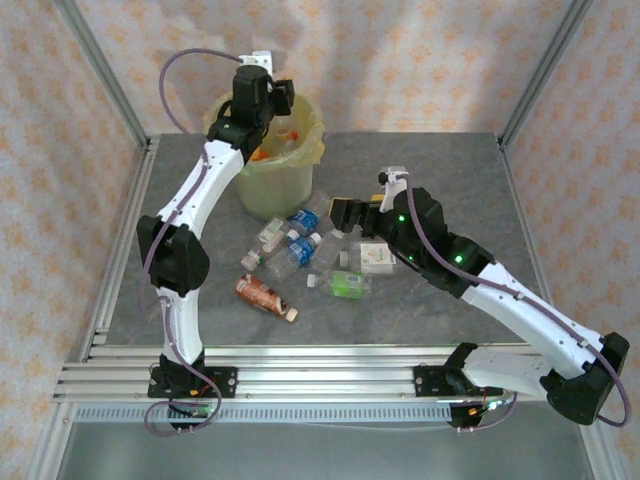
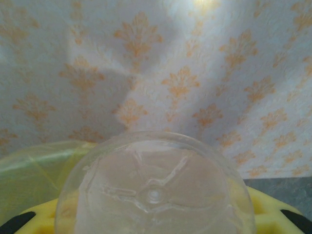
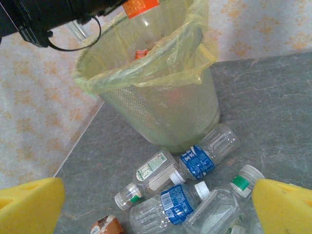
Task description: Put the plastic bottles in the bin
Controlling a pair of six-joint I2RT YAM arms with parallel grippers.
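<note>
I will lower my left gripper into the bin's opening and release the bottle there, because the bottle in my left gripper already hangs above the bag-lined rim of the bin.
My left gripper hangs over the bin, shut on a clear plastic bottle whose base sits between the yellow pads. In the right wrist view this bottle has an orange label and sits above the bag-lined rim of the bin. Several bottles lie on the table in front of the bin: two blue-labelled ones, a green-and-white one and a brown one. My right gripper hovers open above them.
A green-labelled bottle and a white-labelled one lie beside the right gripper. The grey table is fenced by metal frame posts and patterned walls. An orange item lies inside the bin.
</note>
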